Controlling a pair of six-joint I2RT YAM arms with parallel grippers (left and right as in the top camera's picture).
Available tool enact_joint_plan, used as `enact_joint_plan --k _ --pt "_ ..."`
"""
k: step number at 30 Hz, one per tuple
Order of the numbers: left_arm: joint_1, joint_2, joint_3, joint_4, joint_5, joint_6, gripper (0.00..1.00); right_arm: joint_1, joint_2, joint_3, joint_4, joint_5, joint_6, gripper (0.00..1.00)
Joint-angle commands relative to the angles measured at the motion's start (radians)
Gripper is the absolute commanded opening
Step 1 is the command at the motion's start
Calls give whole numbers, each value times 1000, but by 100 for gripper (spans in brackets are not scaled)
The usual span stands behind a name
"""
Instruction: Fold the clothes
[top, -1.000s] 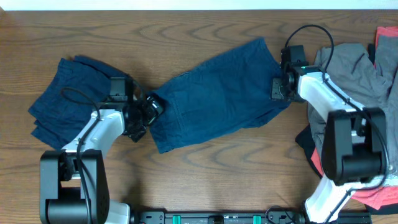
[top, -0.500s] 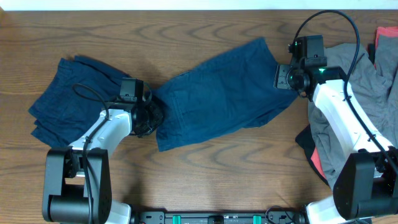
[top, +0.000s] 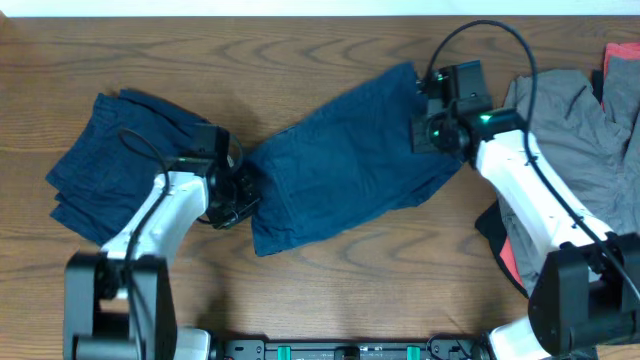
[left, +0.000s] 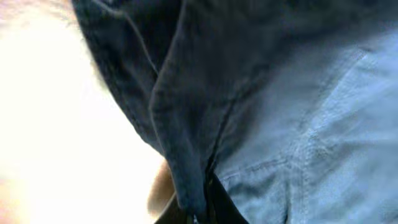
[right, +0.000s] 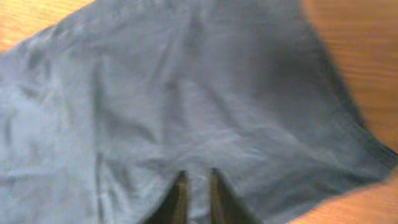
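The robot's left gripper will next raise the fold toward the right in the overhead view, then let go a little farther outward while still high above the shorts (top: 294, 132), because the shorts lie at a slant.
Navy-blue shorts (top: 345, 155) lie spread on a slant across the middle of the wooden table. My left gripper (top: 243, 186) is at their left edge, shut on a raised fold of the cloth. In the left wrist view that fold (left: 180, 137) runs down into the closed left gripper (left: 202, 214). My right gripper (top: 421, 132) hovers above the shorts' right part. In the right wrist view the right gripper (right: 197, 180) has its fingers a narrow gap apart, above the shorts (right: 174, 93) with no cloth between them.
A pile of similar navy shorts (top: 110, 165) lies at the left. A grey garment (top: 570, 110) lies at the right, under the right arm. Coral-red cloth shows at the top right (top: 622, 70) and bottom right (top: 605, 312).
My right gripper has swung left from the shorts' right edge over the cloth, and that end has shifted slightly left. The left gripper has stayed at the left edge.
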Motion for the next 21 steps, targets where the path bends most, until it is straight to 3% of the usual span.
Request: enact_joint_plan --k 1,5,9,16,21 --pt "0 -103 99 -77 -11 45 6 60 61 -2 3 -105 -25 1" --pt "0 -200 174 -151 -6 58 6 138 143 -2 6 -166 -48 1" --pt "0 -278 202 -151 88 58 6 239 241 -2 70 -263 -47 1" --pt "0 -350 264 -151 204 34 6 451 377 -2 245 -287 -8 4" --pt "0 -373 312 -122 203 12 6 561 385 -1 336 -255 -5 7"
